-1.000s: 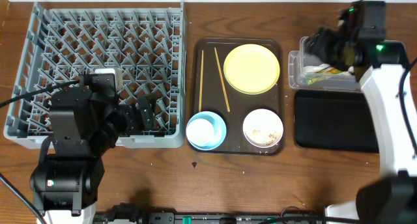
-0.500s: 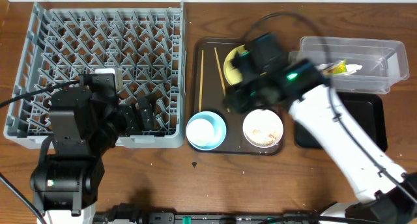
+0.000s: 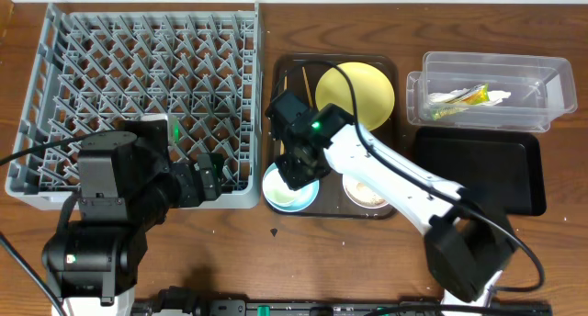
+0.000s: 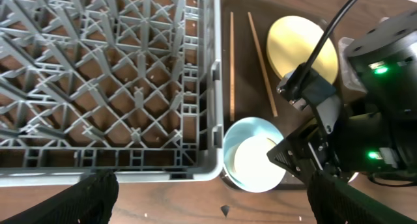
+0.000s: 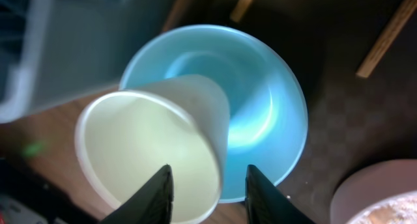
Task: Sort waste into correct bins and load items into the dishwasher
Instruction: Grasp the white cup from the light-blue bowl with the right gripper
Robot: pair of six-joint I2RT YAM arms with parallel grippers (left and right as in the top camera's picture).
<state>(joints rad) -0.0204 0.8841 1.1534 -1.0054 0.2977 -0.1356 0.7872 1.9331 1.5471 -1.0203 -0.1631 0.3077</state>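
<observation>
My right gripper straddles the cup's rim. My left gripper will next turn and move toward the right in the overhead view to close around the white cup (image 3: 282, 191) (image 4: 253, 164).
My right gripper (image 3: 296, 169) (image 5: 210, 193) hangs low over the light blue bowl (image 3: 278, 193) (image 5: 264, 97) at the front left of the brown tray (image 3: 336, 61). A white cup (image 5: 146, 152) (image 4: 253, 164) lies tilted in the bowl. The jaws are closing and straddle the cup's rim, one finger inside and one outside. My left gripper (image 3: 207, 174) (image 4: 215, 199) is wide open and empty by the front right corner of the grey dish rack (image 3: 138, 86) (image 4: 98, 74). The yellow plate (image 3: 367, 82), chopsticks (image 4: 231, 61) and white bowl (image 3: 375, 195) with crumbs sit on the tray.
The clear tub (image 3: 542, 86) at the back right holds a green-and-orange wrapper (image 3: 459, 97) and a white scrap. The black tray (image 3: 478, 169) lies in front of it. A small dark speck (image 3: 274, 231) lies on the table before the brown tray.
My right arm swung from the clear tub at the far right, across the brown tray, down to the blue bowl and cup. My left gripper shifted slightly right.
</observation>
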